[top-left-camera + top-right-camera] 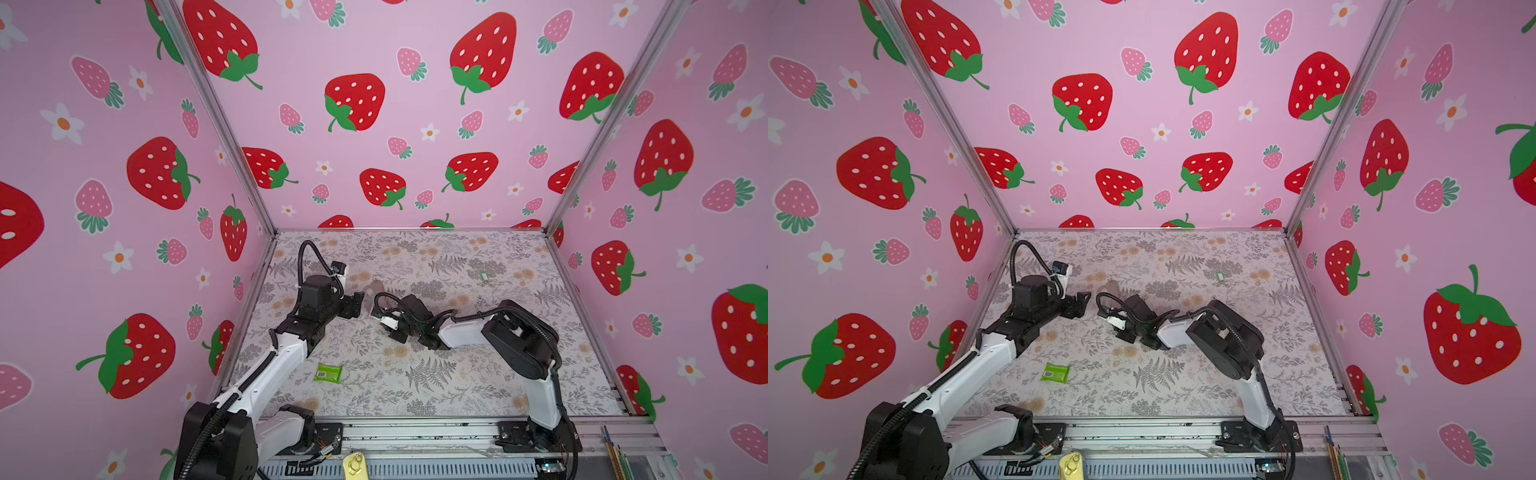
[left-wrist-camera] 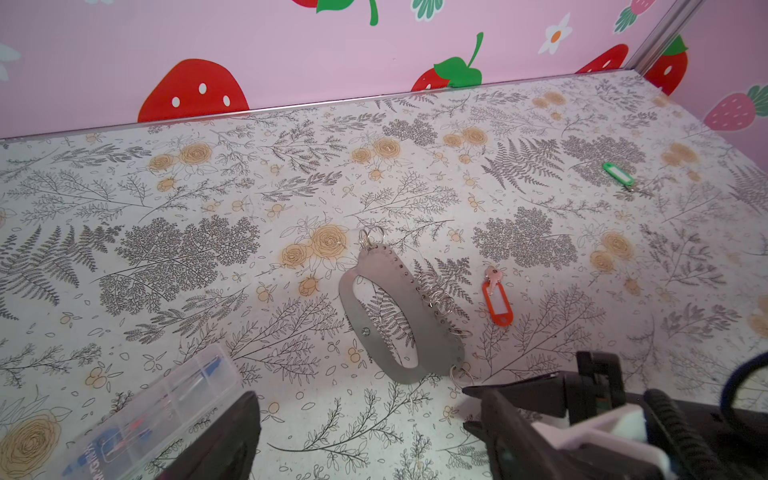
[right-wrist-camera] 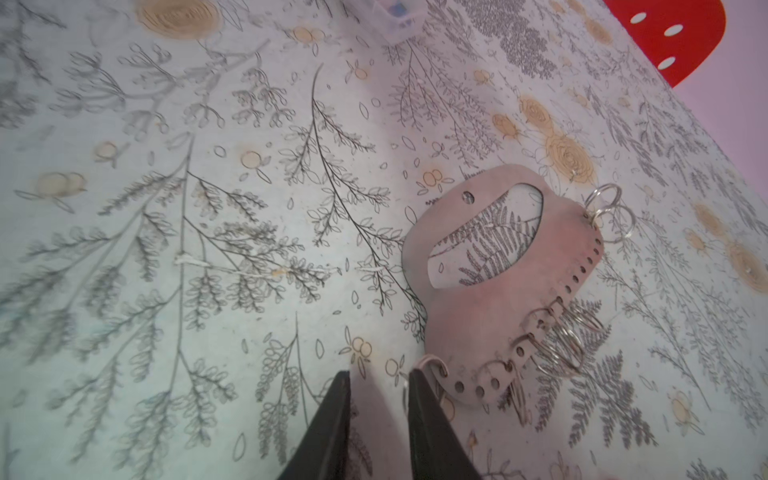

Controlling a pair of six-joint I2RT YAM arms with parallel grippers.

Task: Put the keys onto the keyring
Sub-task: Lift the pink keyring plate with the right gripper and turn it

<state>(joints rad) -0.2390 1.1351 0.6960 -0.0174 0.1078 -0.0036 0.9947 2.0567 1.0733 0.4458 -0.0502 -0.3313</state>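
Note:
My right gripper next eases outward onto the small metal ring at the keyring's near end, as the ring still sits just outward of the gripper's open gap.
The mauve keyring lies flat on the floral table with several silver rings along one edge; it also shows faintly in both top views. The red-orange key tag lies just beside it, seen only in the left wrist view. The green key tag lies farther off, toward the back right. My right gripper is low at the keyring's end, narrowly open and empty, with one finger next to an end ring. My left gripper hovers wide open, facing it.
A clear plastic box sits close by my left gripper. A green packet with a barcode label lies nearer the front. Pink strawberry walls close three sides. A metal rail runs along the front.

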